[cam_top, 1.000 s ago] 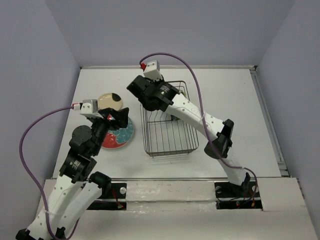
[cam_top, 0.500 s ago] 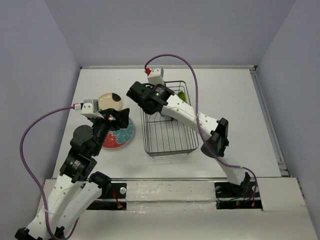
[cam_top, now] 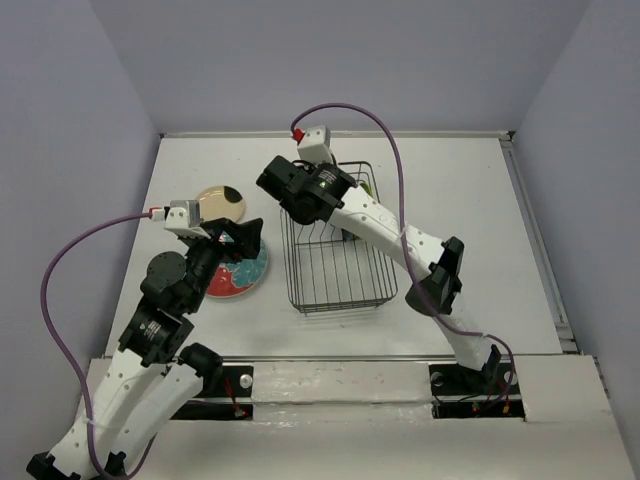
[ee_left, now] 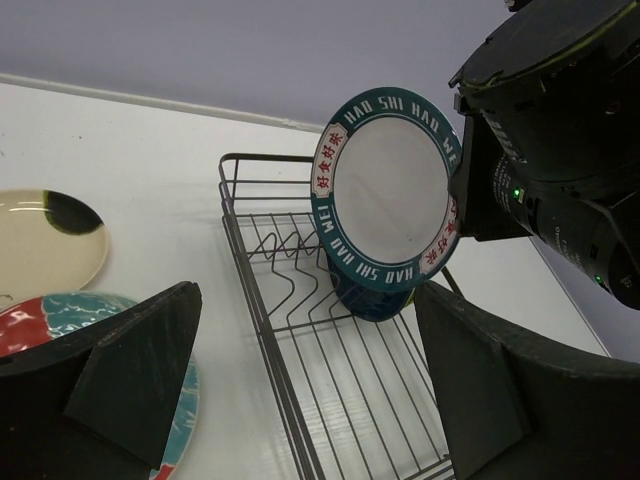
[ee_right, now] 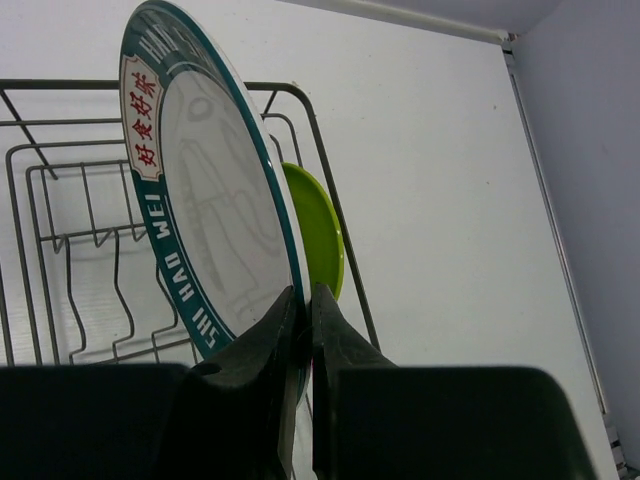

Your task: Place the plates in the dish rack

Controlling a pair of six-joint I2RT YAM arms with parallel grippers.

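The slot [cam_top: 329,236] [ee_right: 174,322] beside the dark blue plate is below my right gripper, so next I should lower the gripper, stand the white plate in that slot and let go of the white plate's rim.
My right gripper [ee_right: 303,300] is shut on the rim of the white plate with a dark teal patterned rim [ee_right: 200,220] and holds it upright over the far end of the dish rack [ee_right: 70,210]. The lime green plate [ee_right: 318,235] stands in the rack just behind it. In the left wrist view the white plate [ee_left: 385,200] hangs above the dark blue plate [ee_left: 372,298], which stands in the rack [ee_left: 300,340]. My left gripper [ee_left: 310,400] is open and empty, over the table left of the rack, above the red plate [ee_left: 60,310]. The cream plate [ee_left: 40,235] lies beyond it.
In the top view the rack [cam_top: 335,265] sits mid-table, with the red plate [cam_top: 240,278] and cream plate [cam_top: 220,203] to its left. My right arm [cam_top: 400,235] stretches across the rack. A raised table edge [cam_top: 530,230] runs along the right.
My right gripper has shifted a little over the rack's far end with the white plate. My left gripper has edged slightly right, toward the rack.
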